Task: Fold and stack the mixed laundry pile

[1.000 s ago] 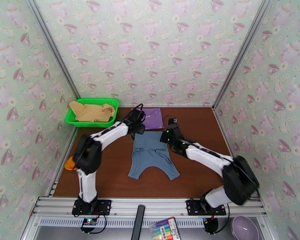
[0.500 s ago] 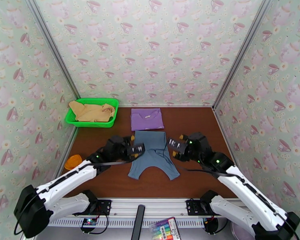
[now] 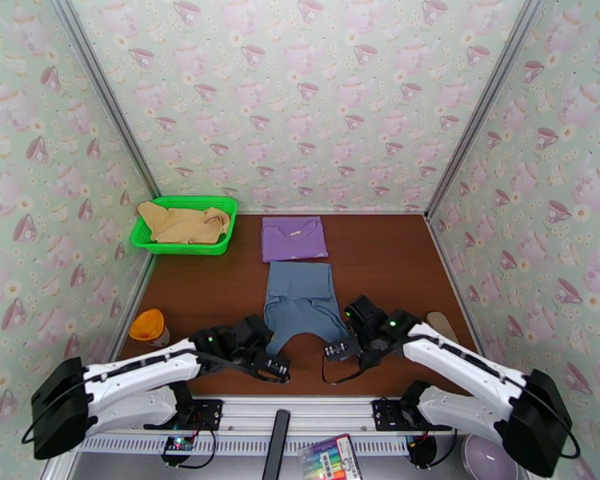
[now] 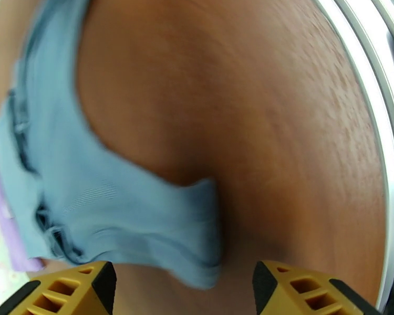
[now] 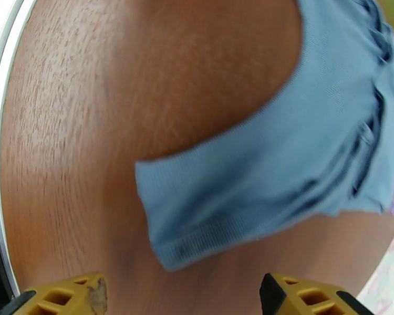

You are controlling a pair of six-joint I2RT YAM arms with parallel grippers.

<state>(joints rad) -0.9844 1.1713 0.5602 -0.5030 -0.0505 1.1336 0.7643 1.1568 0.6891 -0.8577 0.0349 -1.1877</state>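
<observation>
My right gripper should lower its fingers toward the left gripper and around the shirt's ribbed near corner below, because that corner juts out free.
The slate-blue shirt (image 3: 300, 302) lies flat in the middle of the brown table, its two bottom corners pointing toward me. My left gripper (image 3: 270, 364) hovers open at the shirt's near-left corner (image 4: 192, 248), which sits between the yellow fingertips (image 4: 76, 290). My right gripper (image 3: 338, 350) stands open at the near-right corner (image 5: 197, 227), yellow fingertips (image 5: 302, 296) on either side of it. Nothing is gripped. The purple T-shirt (image 3: 294, 238) lies folded just beyond the blue one. The tan-yellow garment (image 3: 182, 223) rests crumpled in the green basket (image 3: 220, 247).
An orange round object (image 3: 149, 326) sits at the table's left edge and a beige one (image 3: 444, 322) at the right edge. A metal rail (image 3: 300, 414) runs along the near edge, with a marker box (image 3: 330, 458) and a purple bowl (image 3: 488, 458) below it.
Both arms have pulled back toward the near edge, from the blue shirt's far edge down to its two bottom corners. The garments have not moved.
</observation>
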